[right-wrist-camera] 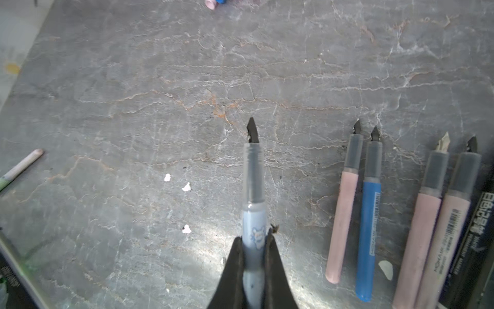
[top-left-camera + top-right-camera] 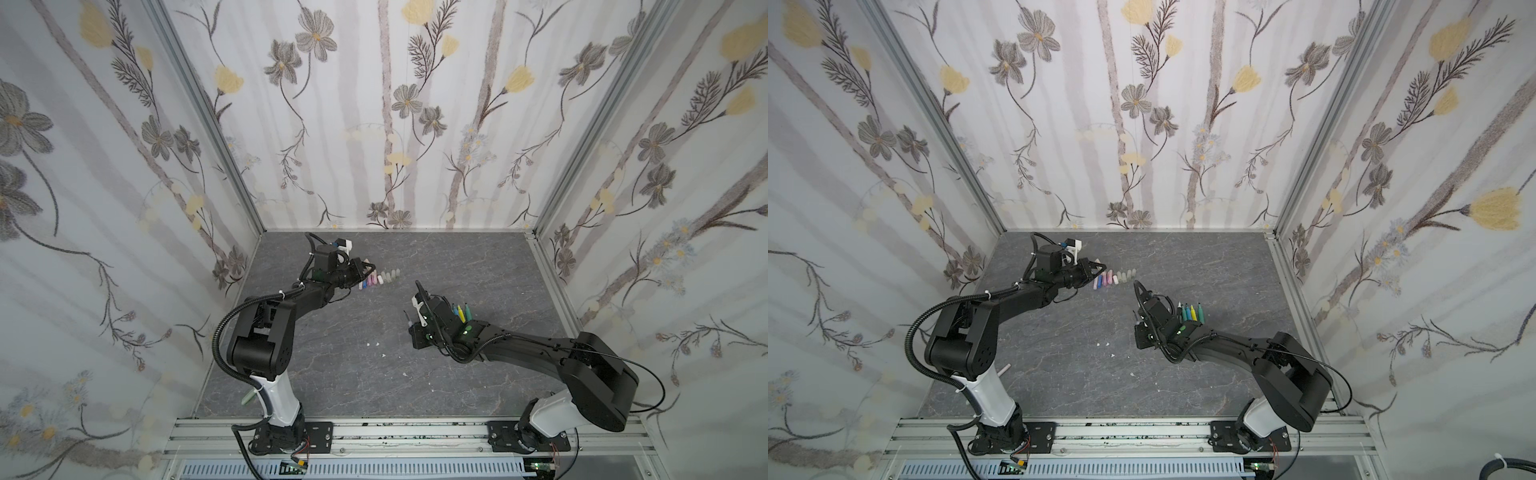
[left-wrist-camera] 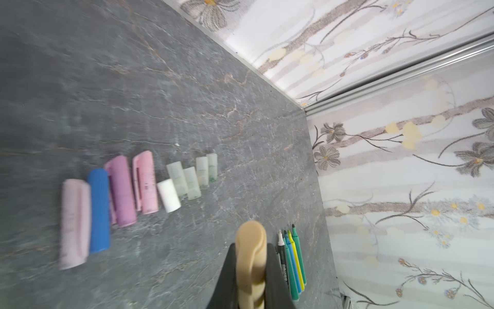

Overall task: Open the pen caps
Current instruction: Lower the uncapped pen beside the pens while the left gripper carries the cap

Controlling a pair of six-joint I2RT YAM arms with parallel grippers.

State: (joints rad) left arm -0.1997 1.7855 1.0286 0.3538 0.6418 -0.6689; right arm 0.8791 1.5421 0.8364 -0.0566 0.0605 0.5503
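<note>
The tabletop [image 1: 312,208] below, beside the end pink pen, is bare, so my right gripper moves down there next. It turns the pale blue pen [image 1: 253,187] parallel to the pink one, then releases.
My left gripper [image 3: 251,250] is shut on a tan pen cap [image 3: 250,240], held above the table beside the row of pen caps [image 2: 380,279]. That row has pale pink [image 3: 74,224], blue [image 3: 99,211], purple [image 3: 121,191], pink [image 3: 145,182], white [image 3: 168,195] and several translucent grey caps [image 3: 191,182]. My right gripper [image 1: 254,240] is shut on a pale blue pen [image 1: 253,187] whose black nib is bare. It points down at the table in both top views [image 2: 411,329] [image 2: 1138,329]. Uncapped pens [image 1: 369,230] and markers [image 2: 461,311] lie beside it.
Small white specks [image 1: 185,187] dot the grey stone table [image 2: 353,374] in front of the arms. A pale green-and-white stick [image 2: 248,399] lies near the left arm's base. Flowered walls close off the back and both sides.
</note>
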